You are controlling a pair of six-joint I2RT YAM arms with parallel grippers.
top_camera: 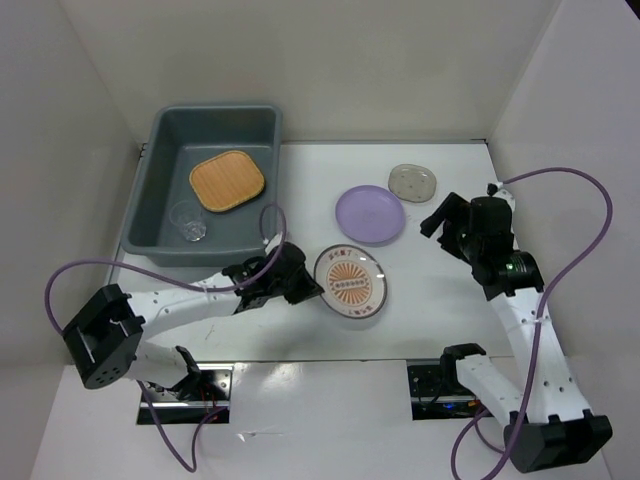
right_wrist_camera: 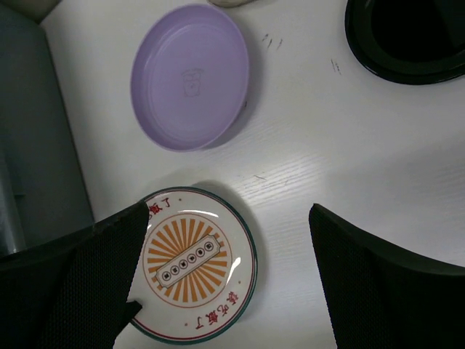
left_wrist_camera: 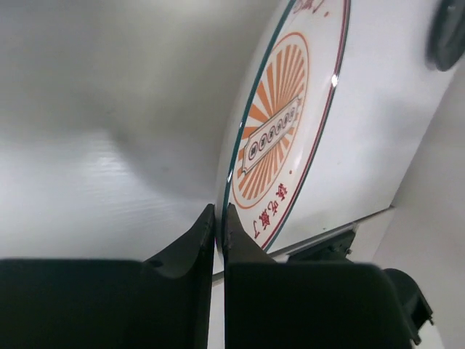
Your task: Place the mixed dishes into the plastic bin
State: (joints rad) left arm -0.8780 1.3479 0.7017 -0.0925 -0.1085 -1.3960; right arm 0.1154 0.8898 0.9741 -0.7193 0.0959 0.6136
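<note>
My left gripper rises next and swings outward, because the bin's side stands in the way. It then lowers the patterned plate (top_camera: 351, 282) onto the tan woven plate (top_camera: 227, 181) and releases it.
The round orange-and-white patterned plate (top_camera: 351, 282) is held just above the white table in front of the arms. My left gripper (top_camera: 308, 286) is shut on its left rim, and the rim (left_wrist_camera: 283, 131) runs edge-on between the two fingertips (left_wrist_camera: 231, 218). My right gripper (top_camera: 440, 215) hovers open above the table, right of the lavender plate (top_camera: 370, 214), with nothing between its fingers (right_wrist_camera: 109, 247). The grey-blue plastic bin (top_camera: 160, 180) holds the tan woven plate (top_camera: 227, 181) and a small clear glass cup (top_camera: 187, 222). A small translucent dish (top_camera: 412, 182) sits behind the lavender plate. The black dish (right_wrist_camera: 407, 36) shows in the right wrist view.
White walls close in the table at the back and on both sides. The bin stands in the back left corner against the left wall. Purple cables loop from both arms over the table's near part.
</note>
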